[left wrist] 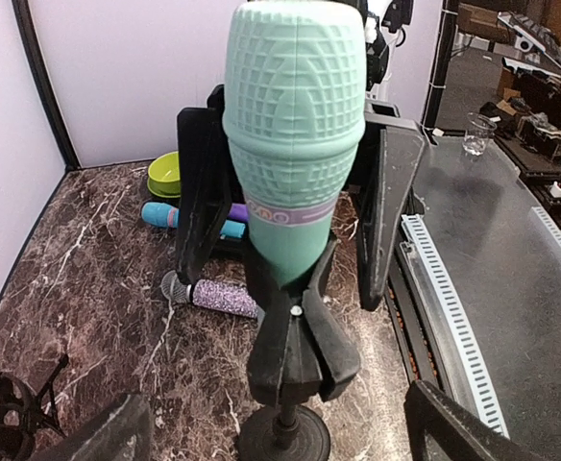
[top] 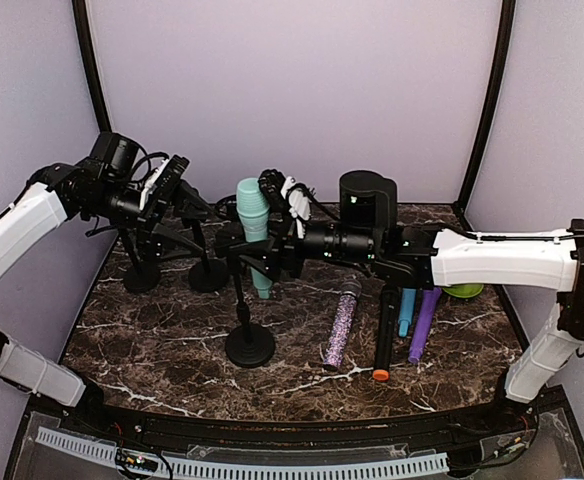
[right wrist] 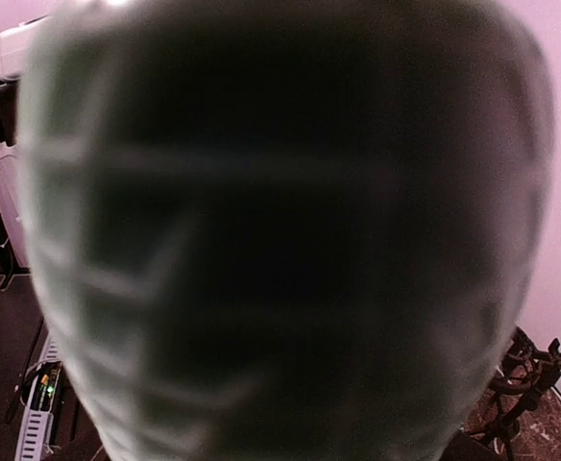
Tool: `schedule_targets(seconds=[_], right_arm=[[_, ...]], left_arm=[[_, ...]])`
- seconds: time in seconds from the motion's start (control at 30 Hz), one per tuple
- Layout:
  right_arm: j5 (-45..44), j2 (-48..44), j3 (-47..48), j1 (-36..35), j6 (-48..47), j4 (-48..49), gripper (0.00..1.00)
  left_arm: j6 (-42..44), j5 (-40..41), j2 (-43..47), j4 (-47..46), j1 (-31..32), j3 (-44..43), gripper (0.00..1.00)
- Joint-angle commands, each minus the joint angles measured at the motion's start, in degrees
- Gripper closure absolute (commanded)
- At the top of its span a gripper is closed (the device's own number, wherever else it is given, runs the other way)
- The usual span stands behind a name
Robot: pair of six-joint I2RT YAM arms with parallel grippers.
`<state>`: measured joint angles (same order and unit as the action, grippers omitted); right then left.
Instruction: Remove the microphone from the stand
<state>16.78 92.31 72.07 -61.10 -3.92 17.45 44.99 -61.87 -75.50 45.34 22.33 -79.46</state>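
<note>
My right gripper needs to draw slightly up and away from the teal microphone [top: 253, 215], since its head crowds the wrist, then close below the head.
A teal microphone [top: 253, 215] [left wrist: 295, 144] stands upright in the black clip [left wrist: 295, 346] of a stand with a round base [top: 250, 345]. My right gripper [top: 264, 232] reaches in from the right. In the left wrist view its two black fingers [left wrist: 204, 192] flank the microphone's body, open, with narrow gaps on both sides. The right wrist view is filled by the blurred microphone [right wrist: 280, 240], so its own fingers are hidden there. My left gripper [top: 172, 185] [left wrist: 280, 432] hangs wide open to the left of the stand and holds nothing.
Lying right of the stand are a purple glitter microphone [top: 341, 322], a black one with an orange end [top: 383, 335], a blue one [top: 406, 312] and a purple one [top: 424, 322]. A green bowl [top: 464, 291] sits far right. Two other black stands [top: 142, 270] [top: 209, 272] are under my left arm.
</note>
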Motion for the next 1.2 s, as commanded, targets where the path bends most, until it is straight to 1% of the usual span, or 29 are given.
schedule_targets(seconds=[0.0, 0.07, 0.17, 0.33, 0.4, 0.5, 0.73, 0.8, 0.9, 0.97, 1.0, 1.07, 1.1, 1.17], right_arm=[[2.30, -0.58, 1.88, -0.16, 0.95, 0.62, 0.26], [2.73, -0.58, 2.01, -0.16, 1.43, 0.53, 0.28], [3.22, -3.24, 1.72, -0.16, 2.20, 0.87, 0.30], [2.97, -4.32, 2.02, -0.07, 2.91, 0.79, 0.37], [2.70, -4.49, 2.37, 0.03, 2.87, 0.38, 0.42], [2.31, -4.60, 2.80, 0.19, 2.56, -0.08, 0.52], [1.88, -4.42, 3.49, 0.28, 2.23, -0.93, 0.71], [1.45, -4.42, 4.14, 0.28, 2.00, -0.81, 0.76], [1.17, -4.55, 5.99, 0.32, 1.42, -1.12, 0.79], [0.86, -4.68, 7.42, 0.28, 0.85, -1.50, 0.80], [0.52, -4.83, 8.02, 0.28, 0.53, -1.73, 0.80], [0.14, -5.14, 9.58, 0.28, -0.11, -2.29, 0.82], [0.00, -5.39, 10.40, 0.36, -0.26, -2.61, 0.82], [-0.04, -5.71, 11.84, 0.37, -0.15, -2.73, 0.82]], left_arm=[[2.54, 1.27, -1.28, 2.81, 2.68, -2.63, 0.08], [2.74, 1.86, -1.52, 2.57, 3.64, -2.36, 0.10], [2.89, 2.47, -1.66, 2.41, 4.46, -1.98, 0.12], [1.95, 5.08, -1.55, 0.77, 6.13, -1.50, 0.16], [0.84, 6.42, -1.79, -0.07, 6.66, -1.60, 0.19], [0.28, 7.13, -1.77, -0.62, 7.00, -1.52, 0.23], [0.09, 7.00, -1.74, -0.55, 7.27, -1.49, 0.36], [0.15, 6.88, -1.75, -0.52, 7.29, -1.43, 0.41], [0.23, 7.34, -1.97, -0.62, 7.35, -1.48, 0.54], [0.25, 7.94, -2.01, -0.81, 7.33, -1.59, 0.66], [0.27, 8.31, -1.90, -0.86, 7.39, -1.70, 0.76], [0.23, 9.12, -1.85, -1.03, 7.39, -1.93, 0.87], [0.23, 9.66, -1.84, -1.04, 7.43, -2.01, 0.91], [0.53, 10.38, -1.80, -0.88, 7.43, -2.19, 0.93]])
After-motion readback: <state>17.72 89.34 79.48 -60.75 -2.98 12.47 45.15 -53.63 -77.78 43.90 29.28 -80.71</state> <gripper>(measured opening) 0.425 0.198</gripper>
